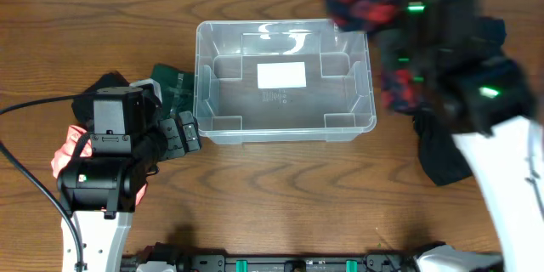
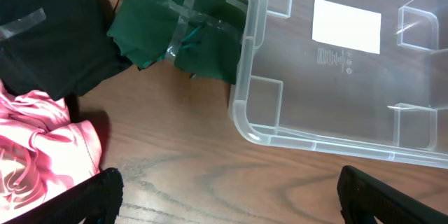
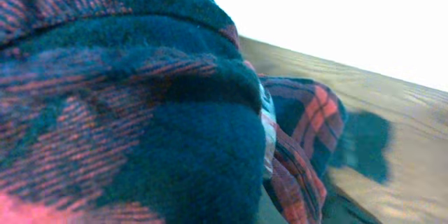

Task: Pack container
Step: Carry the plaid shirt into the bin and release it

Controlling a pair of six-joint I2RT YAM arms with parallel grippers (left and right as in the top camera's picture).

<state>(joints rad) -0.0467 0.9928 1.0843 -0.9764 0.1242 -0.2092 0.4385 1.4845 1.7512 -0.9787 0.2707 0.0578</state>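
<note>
The container's empty base [image 1: 282,93] lies below my right gripper, to its left in the overhead view, so next I need to swing my right gripper over and down to release the garment.
The clear plastic container [image 1: 201,76] stands open at the table's middle with a white label [image 1: 280,75] on its base and nothing else inside. It also shows in the left wrist view [image 2: 241,115]. My left gripper [image 1: 188,133] is open and empty just off the container's front left corner, over bare wood [image 2: 227,206]. My right arm is blurred at the back right and holds a red and blue plaid garment [image 1: 361,0] in the air beside the container's far right corner. That garment [image 3: 140,112] fills the right wrist view and hides the fingers.
A folded green cloth bound with tape [image 1: 174,85] [image 2: 182,31] lies against the container's left side. A black cloth [image 1: 106,85] [image 2: 49,35] and a pink cloth [image 1: 61,157] [image 2: 35,154] lie further left. Another black cloth [image 1: 438,153] lies to the right.
</note>
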